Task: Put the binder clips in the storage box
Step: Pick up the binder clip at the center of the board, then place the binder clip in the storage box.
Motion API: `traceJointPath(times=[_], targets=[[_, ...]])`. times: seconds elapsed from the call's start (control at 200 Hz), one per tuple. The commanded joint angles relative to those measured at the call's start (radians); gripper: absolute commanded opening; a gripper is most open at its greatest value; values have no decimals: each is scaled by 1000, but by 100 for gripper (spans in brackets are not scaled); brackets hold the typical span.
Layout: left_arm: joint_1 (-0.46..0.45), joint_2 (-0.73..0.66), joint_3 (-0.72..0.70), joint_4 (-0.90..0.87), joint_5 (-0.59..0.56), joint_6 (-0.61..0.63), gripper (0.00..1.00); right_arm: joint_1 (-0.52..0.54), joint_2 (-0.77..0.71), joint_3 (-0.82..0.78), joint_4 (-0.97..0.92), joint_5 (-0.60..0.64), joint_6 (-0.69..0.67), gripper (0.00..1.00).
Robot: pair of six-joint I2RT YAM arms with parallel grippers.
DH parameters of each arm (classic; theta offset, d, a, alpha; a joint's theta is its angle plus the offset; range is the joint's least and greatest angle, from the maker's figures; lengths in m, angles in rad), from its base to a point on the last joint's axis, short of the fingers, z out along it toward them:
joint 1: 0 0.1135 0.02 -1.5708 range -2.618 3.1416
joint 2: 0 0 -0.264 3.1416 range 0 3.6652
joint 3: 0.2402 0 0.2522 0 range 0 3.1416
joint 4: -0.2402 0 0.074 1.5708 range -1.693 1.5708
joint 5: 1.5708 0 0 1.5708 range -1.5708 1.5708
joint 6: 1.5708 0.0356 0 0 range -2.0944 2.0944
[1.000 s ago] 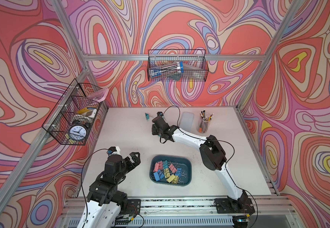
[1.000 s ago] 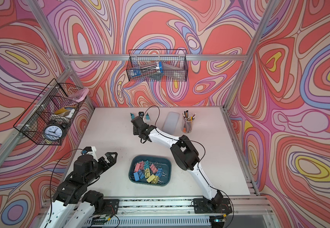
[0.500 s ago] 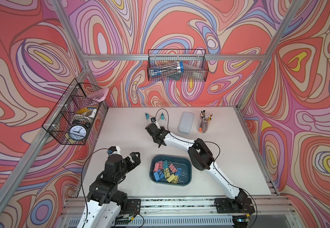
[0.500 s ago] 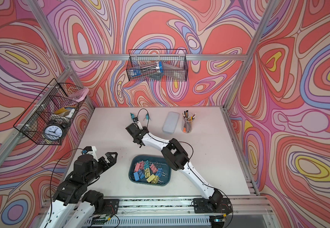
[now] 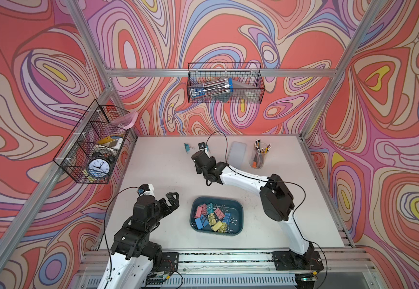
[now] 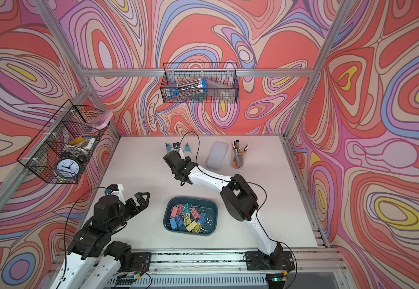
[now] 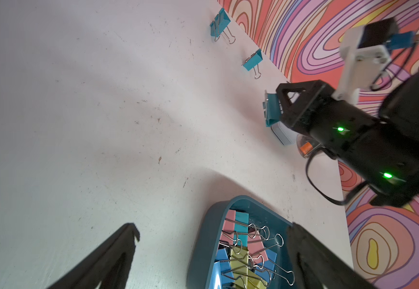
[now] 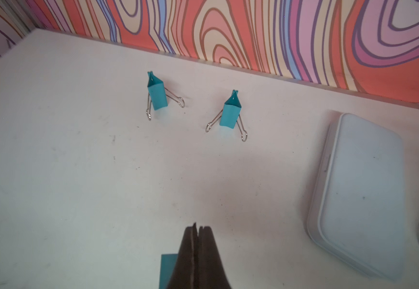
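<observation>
Next, my right gripper swings back over the storage box and lowers its teal clip onto the blue clip by the emptier end [image 5: 226, 217], because clips crowd the opposite end.
The storage box [image 5: 217, 199] [image 6: 190, 199] [image 7: 198, 245] is a dark teal tray at the front middle of the table. Several pink, yellow, blue and teal binder clips [image 5: 213, 217] [image 6: 188, 217] [image 7: 243, 245] lie in it. Two teal clips [image 8: 157, 93] [image 8: 231, 112] stand near the back wall, also shown in the left wrist view [image 7: 219, 23] [image 7: 253, 60]. My right gripper [image 8: 198, 229] [image 7: 278, 105] is shut on a third teal clip [image 7: 269, 110] [image 8: 169, 270], just in front of those two. My left gripper [image 5: 172, 199] [image 7: 213, 227] is open and empty, left of the box.
A pale closed case [image 5: 237, 154] [image 8: 361, 195] and a clear cup of pencils [image 5: 259, 156] stand at the back right. Black wire baskets hang on the back wall [image 5: 224, 83] and the left wall [image 5: 93, 147], the latter holding a clock.
My right gripper's jaws have closed onto a teal clip. The right arm swung left and then came back to the right. The left arm has not moved.
</observation>
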Motion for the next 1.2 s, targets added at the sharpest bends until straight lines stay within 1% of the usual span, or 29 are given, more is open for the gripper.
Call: traceJointPath(times=[0.0, 0.13, 0.155, 0.305, 0.441, 0.541, 0.661, 0.746, 0.801, 0.936, 1.087, 1.137, 1.192], targets=[[5, 36, 9, 92, 62, 75, 99, 32, -174, -136, 96, -26, 103, 0], [5, 84, 23, 151, 124, 113, 99, 70, -359, -343, 121, 0, 197, 0], [6, 92, 26, 161, 134, 119, 99, 78, -413, -384, 125, 3, 217, 0], [5, 125, 24, 207, 158, 132, 99, 139, -630, -619, 109, 40, 379, 0], [4, 146, 10, 255, 186, 124, 99, 213, -812, -808, 41, 88, 624, 0], [4, 160, -9, 297, 203, 106, 99, 271, -893, -934, 26, 107, 804, 0], [2, 182, -16, 327, 217, 94, 99, 317, -902, -1023, -14, 128, 982, 0], [2, 194, -12, 334, 225, 95, 99, 323, -879, -1081, 24, 111, 1072, 0], [2, 199, -10, 334, 228, 95, 99, 325, -855, -1113, 74, 103, 1095, 0], [1, 201, -8, 327, 236, 95, 99, 330, -793, -1135, 96, 105, 1158, 0], [-1, 226, -35, 362, 248, 81, 99, 333, -731, -1135, 158, 79, 1151, 0], [-2, 253, -36, 362, 262, 78, 99, 338, -711, -1125, 151, 77, 1151, 0], [-8, 288, -30, 402, 274, 80, 99, 343, -700, -1114, 134, 82, 1152, 0]])
